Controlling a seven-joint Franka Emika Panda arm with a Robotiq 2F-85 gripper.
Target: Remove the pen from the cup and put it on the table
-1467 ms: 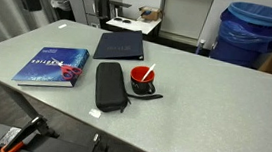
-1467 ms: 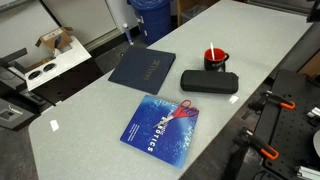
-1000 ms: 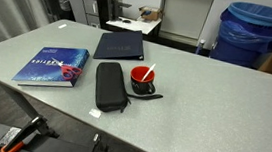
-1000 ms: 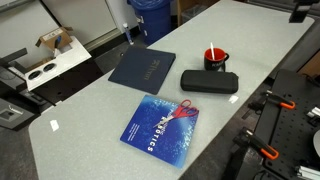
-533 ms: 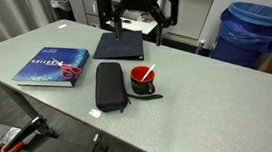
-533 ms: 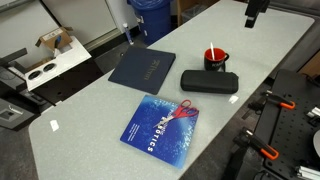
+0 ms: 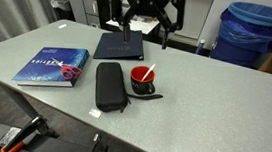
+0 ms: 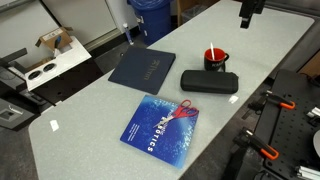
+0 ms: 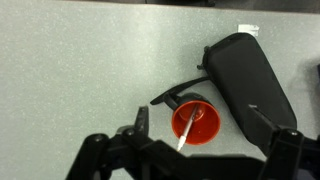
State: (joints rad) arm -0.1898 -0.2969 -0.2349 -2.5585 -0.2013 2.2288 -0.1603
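Note:
The pen's whitish upper end [image 7: 151, 66] [image 9: 182, 145] sticks out above the cup's rim, below my gripper, so my gripper will go down and turn its open fingers around that end.
The small red cup [image 7: 142, 82] stands on the pale grey-green table [image 7: 224, 105], next to a black zip case. The thin whitish pen [image 7: 148, 72] leans inside the cup with its tip above the rim. Both exterior views show them; the cup [image 8: 215, 61] and the pen [image 8: 210, 52] sit around the middle of the table. My gripper [image 7: 146, 31] hangs open and empty high above the table, behind the cup, and also shows at the top edge [image 8: 247, 14]. In the wrist view the open jaws [image 9: 205, 125] frame the cup [image 9: 198, 115] and the pen [image 9: 185, 131] far below.
A black zip case [image 7: 110, 87] lies beside the cup. A blue book with red scissors on it [image 7: 52, 65] lies at the left. A dark folder [image 7: 121, 46] lies behind them. A blue bin [image 7: 253, 32] stands beyond the table.
My arm has come into both exterior views and the gripper has moved over the table towards the cup. The cup, the pen and the other things have not moved.

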